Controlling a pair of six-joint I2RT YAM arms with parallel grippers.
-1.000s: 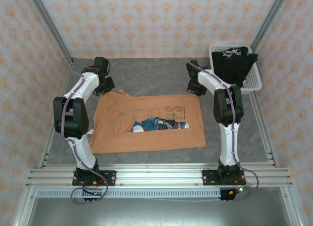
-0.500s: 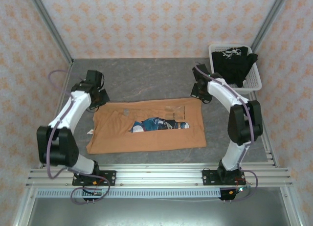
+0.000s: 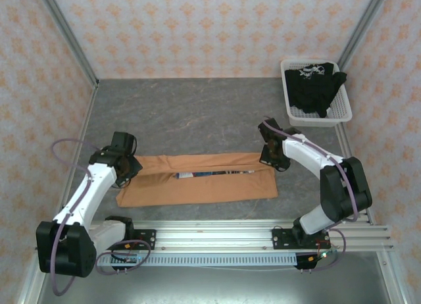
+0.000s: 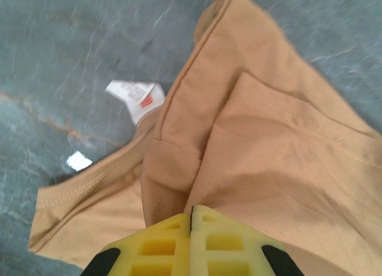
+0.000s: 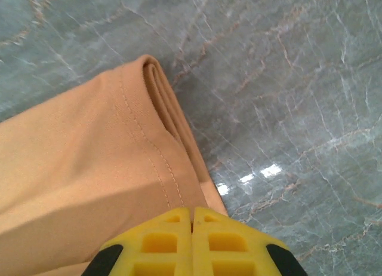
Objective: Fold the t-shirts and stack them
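The t-shirt's fold shows a sliver of print, so my left gripper next needs to pull its bunched end back onto the t-shirt's front layer point(image 3: 133, 186) and release.
The orange t-shirt point(image 3: 197, 187) lies near the front of the table, folded over into a long narrow strip. A thin sliver of its blue-and-white print point(image 3: 197, 175) shows along the fold. My left gripper point(image 3: 129, 167) is shut on the strip's left end, where bunched cloth point(image 4: 268, 144) comes out of the closed yellow fingertips point(image 4: 206, 219). My right gripper point(image 3: 272, 160) is shut on the right end, at the stitched hem point(image 5: 89, 150) by the table surface. The black t-shirt point(image 3: 316, 85) with white print lies crumpled in the basket.
A white mesh basket point(image 3: 342, 111) stands at the back right corner. The shirt's white label point(image 4: 136, 97) sticks out onto the grey marbled table point(image 3: 191, 113). Patterned walls and metal rails close in the sides, with a rail along the front.
Both grippers have drawn the shirt's far edge toward the near side. The flat-spread shirt has become a narrow folded strip, and most of the print is covered.
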